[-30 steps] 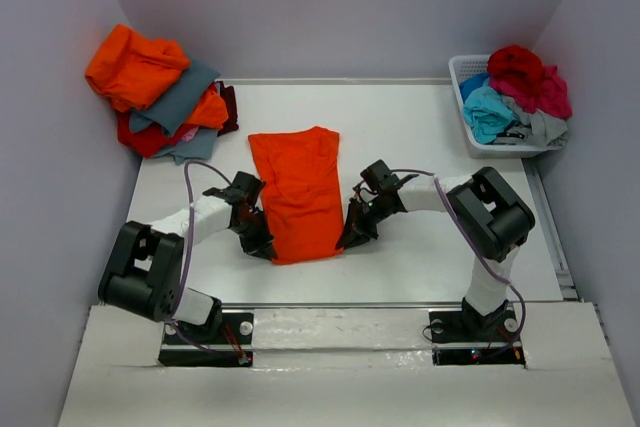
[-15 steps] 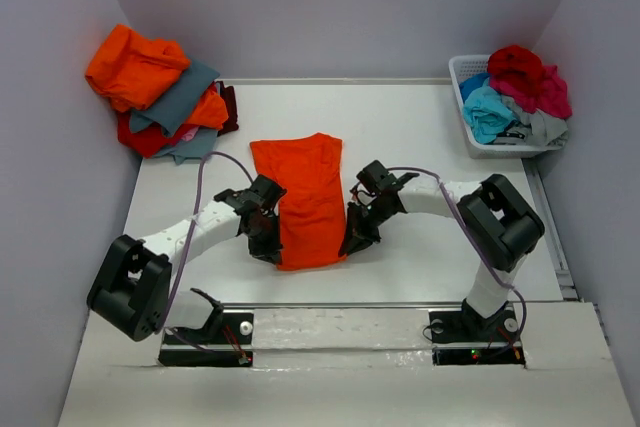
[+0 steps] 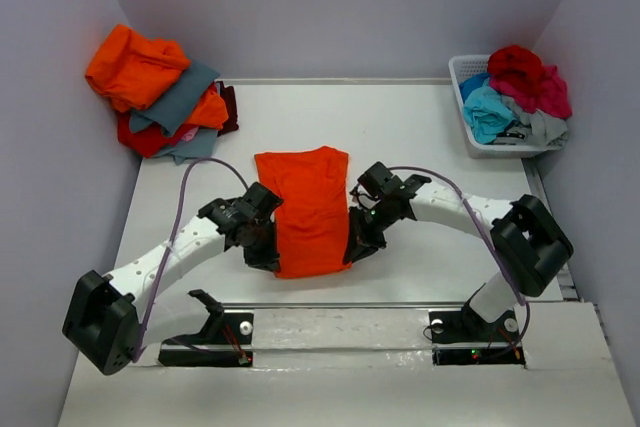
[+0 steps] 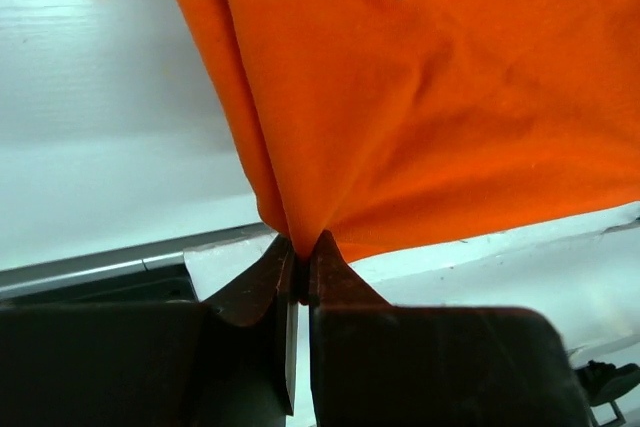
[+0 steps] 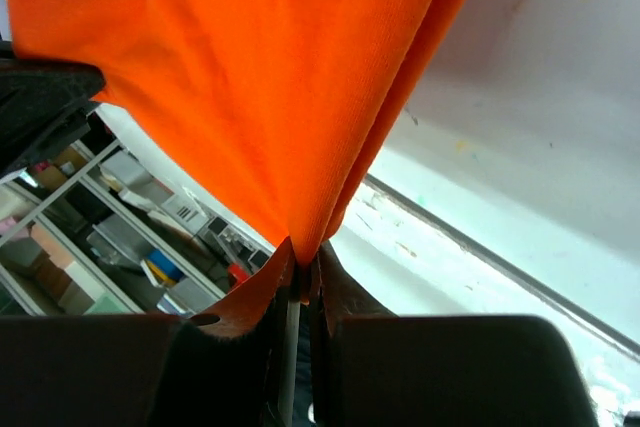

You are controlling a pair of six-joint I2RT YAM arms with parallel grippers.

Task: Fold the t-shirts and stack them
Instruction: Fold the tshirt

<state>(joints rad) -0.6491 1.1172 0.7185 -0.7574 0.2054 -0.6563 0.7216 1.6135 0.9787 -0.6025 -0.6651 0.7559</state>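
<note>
I need to carry the pinched corner outward with my right gripper, over the shirt's far end (image 3: 332, 158), and release the cloth. The shirt's far end rests on the tabletop outward of that gripper.
A bright orange t-shirt (image 3: 310, 209) hangs stretched between my two grippers over the middle of the table, folded lengthwise into a narrow strip. My left gripper (image 3: 268, 255) is shut on its near left corner, and in the left wrist view the cloth (image 4: 420, 97) bunches into the closed jaws of that left gripper (image 4: 301, 247). My right gripper (image 3: 355, 247) is shut on the near right corner; the right wrist view shows the orange t-shirt (image 5: 250, 77) pinched in the right gripper (image 5: 303, 252). The far end of the shirt rests on the table.
A loose heap of orange, grey and red t-shirts (image 3: 160, 92) lies at the far left corner. A white slatted basket (image 3: 470, 127) at the far right holds turquoise, red and crimson shirts (image 3: 515, 92). The table's near edge (image 3: 340, 305) runs just in front of the grippers.
Both arms have pulled back and drawn the shirt's near end toward the front edge. The strip has shifted slightly right and nearer.
</note>
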